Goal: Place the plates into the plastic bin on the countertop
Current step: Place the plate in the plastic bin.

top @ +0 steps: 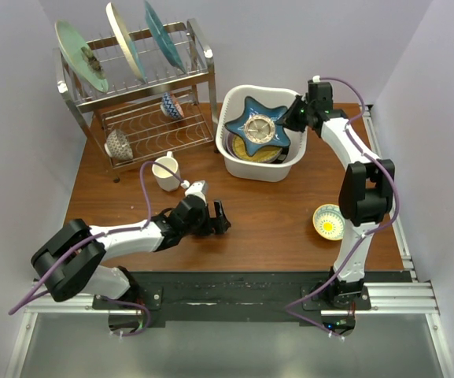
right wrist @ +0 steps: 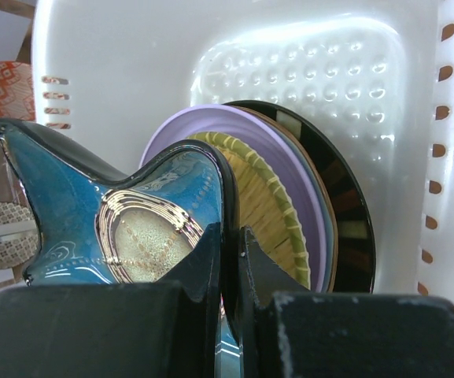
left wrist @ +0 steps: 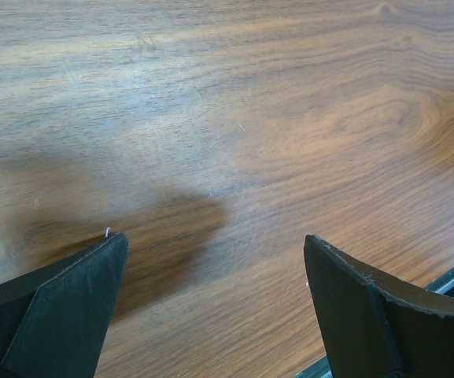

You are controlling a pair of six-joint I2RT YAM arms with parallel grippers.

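I will next lower the blue star-shaped plate (top: 260,126), still tilted above the stack, onto the amber plate in the bin and release it with my right gripper.
A blue star-shaped plate (top: 260,126) hangs tilted over the white plastic bin (top: 235,161), and my right gripper (top: 296,116) is shut on one of its points. In the right wrist view the gripper (right wrist: 233,246) pinches the star plate's (right wrist: 85,197) dark rim. Behind it an amber plate (right wrist: 270,201), a lavender plate (right wrist: 315,216) and a black-rimmed plate (right wrist: 354,224) lie stacked in the bin (right wrist: 132,63). My left gripper (top: 222,217) rests low over bare wood near the table's middle. Its jaws (left wrist: 212,240) stand open with nothing between them.
A steel wire dish rack (top: 199,49) stands at the back left with three upright plates on top and bowls on its lower shelf. A white mug (top: 164,171) sits in front of it. A small yellow-centred bowl (top: 329,222) lies near the right arm.
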